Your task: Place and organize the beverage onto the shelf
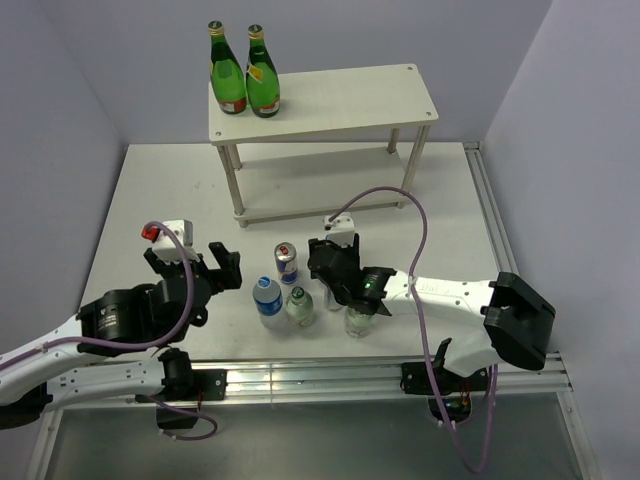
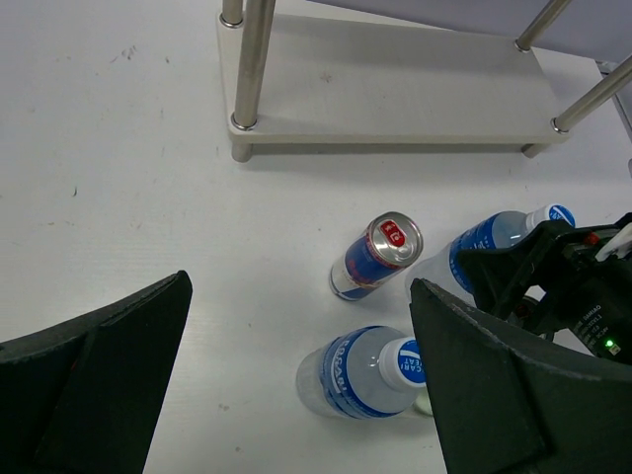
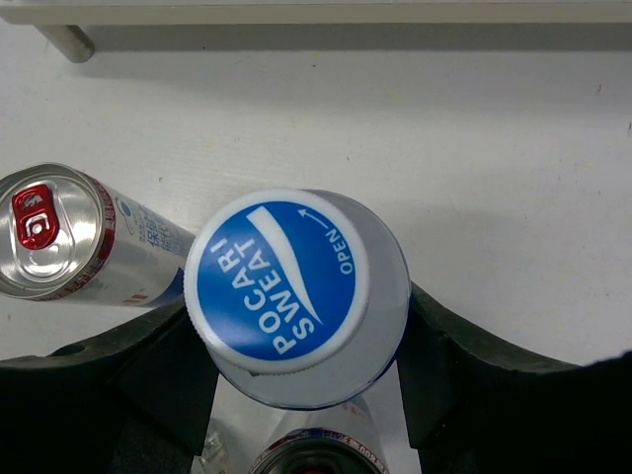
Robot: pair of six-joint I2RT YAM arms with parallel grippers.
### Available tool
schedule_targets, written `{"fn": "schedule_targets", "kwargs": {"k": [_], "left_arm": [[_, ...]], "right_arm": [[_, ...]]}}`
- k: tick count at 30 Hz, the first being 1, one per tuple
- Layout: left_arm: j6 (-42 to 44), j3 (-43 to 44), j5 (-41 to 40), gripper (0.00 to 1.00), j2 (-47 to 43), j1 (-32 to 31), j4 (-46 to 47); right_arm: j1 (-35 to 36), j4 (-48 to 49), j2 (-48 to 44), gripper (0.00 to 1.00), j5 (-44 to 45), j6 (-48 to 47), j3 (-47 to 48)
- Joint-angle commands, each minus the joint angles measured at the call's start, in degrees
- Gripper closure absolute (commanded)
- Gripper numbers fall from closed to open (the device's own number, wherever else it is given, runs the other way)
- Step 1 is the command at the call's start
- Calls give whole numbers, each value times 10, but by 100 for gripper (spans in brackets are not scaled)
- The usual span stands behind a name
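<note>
Next, my right gripper lifts up and outward, sets the blue-capped bottle onto the top board's empty end [image 1: 395, 104] and releases it, since green bottles fill the other end.
My right gripper [image 1: 335, 275] [image 3: 301, 355] is shut on a blue-capped water bottle [image 3: 281, 286] [image 2: 489, 237], one finger on each side of its shoulder; it stands on the table in front of the shelf [image 1: 340, 95]. To its left stands a blue-silver can [image 1: 286, 262] [image 3: 59, 237] [image 2: 380, 257]. A second water bottle [image 1: 267, 297] [image 2: 360, 375] and a small green-capped bottle [image 1: 299, 305] stand nearer the front. Another small clear bottle [image 1: 358, 322] sits under the right wrist. Below the held bottle another can top [image 3: 316, 456] shows. My left gripper [image 1: 215, 265] [image 2: 301, 296] hangs open left of the drinks, holding nothing.
Two green glass bottles [image 1: 245, 75] stand on the left end of the shelf's top board. The lower board [image 1: 320, 185] [image 2: 395, 89] carries nothing. A metal rail [image 1: 330, 378] runs along the table's near edge.
</note>
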Motion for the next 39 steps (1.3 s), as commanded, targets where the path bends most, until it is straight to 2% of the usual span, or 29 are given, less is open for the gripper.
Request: {"fn": "schedule_targets", "kwargs": {"k": [1,3,5,9,16,22,26,27,30,39], "left_arm": [[27,32,-22,1,5,-3,-5],[37,40,-30,1,5,-3,-6],[41,40,-43,1,3,-2,-15],[33,9,-45,1,-15,-3,3],[9,6,-44,1,-22,-3,-20],[7,2,-43,1,-23,-3,-24],[16,-1,-41,1,-25,-3,-15],[14,-1,-42,1,-25,-3,-16],[16,-2,-39,1,-22,-3,-12],[32,-7,-24,1,12,-3,1]], "right_arm": [[-4,36,-4,58,35,2,-11],[-5,36,-4,75,36,-3,-6],[-5,21,-9,100,45,-3,15],[-4,-41,-53,100,57,-25,82],[-14,-156,-72,100,83,-134,325],[-73,-232,-5,100,57,-211,559],[-127,-324,96,100,17,-229,745],[-137,-341,115,100,11,-232,816],[-170,-390,171,100,-14,-250,928],[-289,-379,185,100,-90,-245,995]]}}
